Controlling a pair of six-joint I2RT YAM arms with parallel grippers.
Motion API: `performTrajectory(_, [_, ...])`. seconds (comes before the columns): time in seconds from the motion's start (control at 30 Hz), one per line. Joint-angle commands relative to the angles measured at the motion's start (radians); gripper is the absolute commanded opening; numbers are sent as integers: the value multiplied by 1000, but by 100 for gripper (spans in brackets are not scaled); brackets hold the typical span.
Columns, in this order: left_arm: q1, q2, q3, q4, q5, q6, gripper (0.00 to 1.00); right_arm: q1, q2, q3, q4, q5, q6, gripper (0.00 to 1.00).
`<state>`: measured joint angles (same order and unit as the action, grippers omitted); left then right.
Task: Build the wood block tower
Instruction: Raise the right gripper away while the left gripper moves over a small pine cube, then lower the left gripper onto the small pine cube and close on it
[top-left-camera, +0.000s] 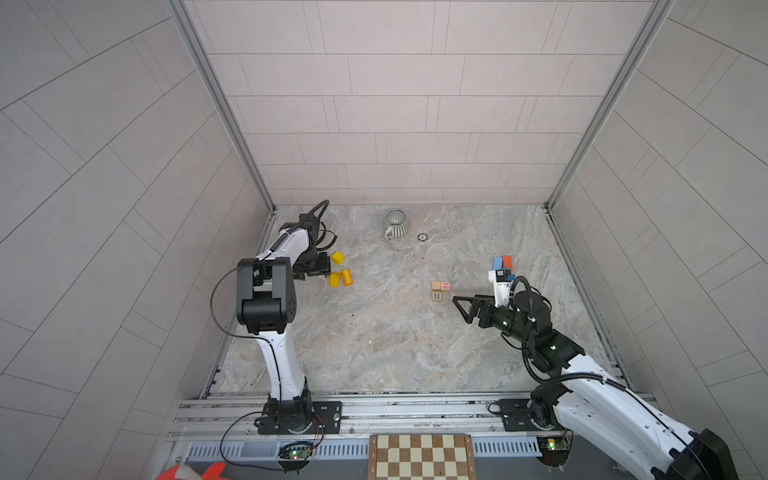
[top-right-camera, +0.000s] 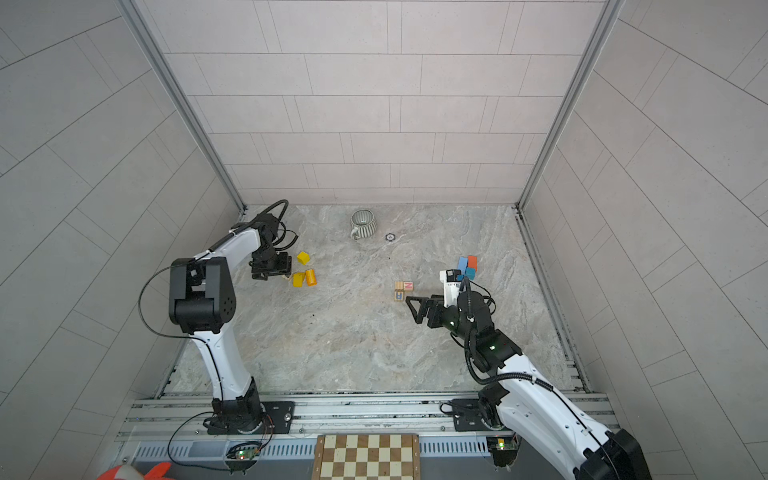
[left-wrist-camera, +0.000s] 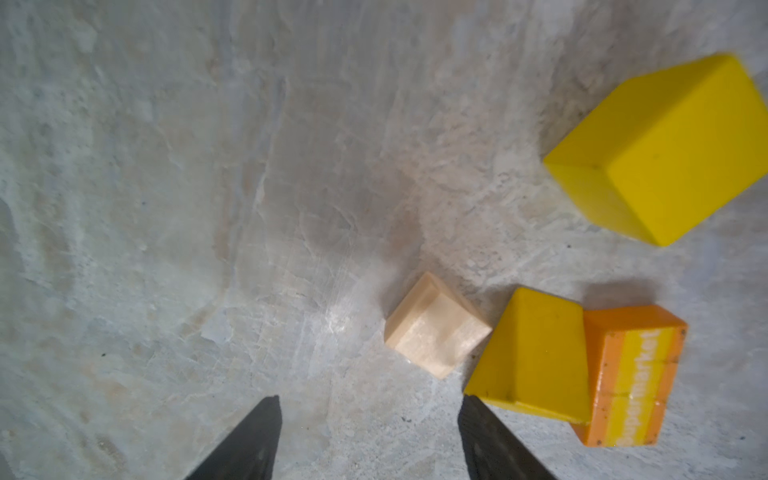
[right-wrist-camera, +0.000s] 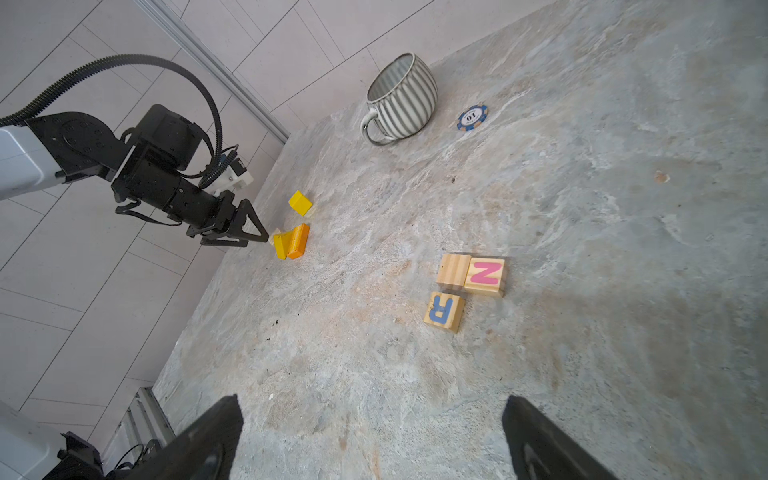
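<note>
I will lower my left gripper next and move it toward the yellow wedge to close around the small pale wood block (top-right-camera: 289, 276) (left-wrist-camera: 437, 326), because this block is off-centre from the gripper's fingers.
The wood blocks lie in three loose groups on the stone table. At the left are a yellow cube (top-left-camera: 338, 257), a yellow wedge (top-left-camera: 335, 279) leaning on an orange block (top-left-camera: 347, 277), and a small pale wood block (left-wrist-camera: 436, 326). My left gripper (left-wrist-camera: 368, 399) is open and empty, its tips just short of the pale block and the wedge. In the middle sit letter cubes N (top-left-camera: 445, 286) and R (top-left-camera: 436, 296) and a plain cube (right-wrist-camera: 453, 270). Blue and orange-red blocks (top-left-camera: 503, 262) stand at the right, partly hidden behind the right wrist. My right gripper (top-left-camera: 461, 309) is open and empty beside the letter cubes.
A grey ribbed cup (top-left-camera: 395, 223) stands at the back of the table, a poker chip (top-left-camera: 422, 237) next to it. A chessboard (top-left-camera: 422, 457) lies in front of the base rail. Tiled walls close in the left, right and back.
</note>
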<state>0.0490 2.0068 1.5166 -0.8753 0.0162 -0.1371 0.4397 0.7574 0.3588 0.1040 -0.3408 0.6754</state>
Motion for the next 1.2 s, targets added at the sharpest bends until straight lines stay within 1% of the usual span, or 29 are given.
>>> performTrajectory(0.0, [-3,39,22,-14,11,21,74,2,0,2,22,-17,19,100])
performTrajectory(0.3, [-4,71,22,3,30,31,73,2,22,0,31,-14,15,100])
performTrajectory(0.53, [-5,102,48,13,40,20,69,2,45,-1,40,-9,13,100])
performTrajectory(0.77, [-5,124,60,31,55,7,59,2,60,-3,40,3,19,100])
performTrajectory(0.97, [-7,142,67,48,68,-4,53,1,75,-4,45,8,19,100])
performTrajectory(1.1, [-7,148,75,49,68,-4,45,2,83,-3,51,8,19,100])
performTrajectory(1.17, [-7,150,77,49,75,-8,40,2,86,-4,51,10,21,100])
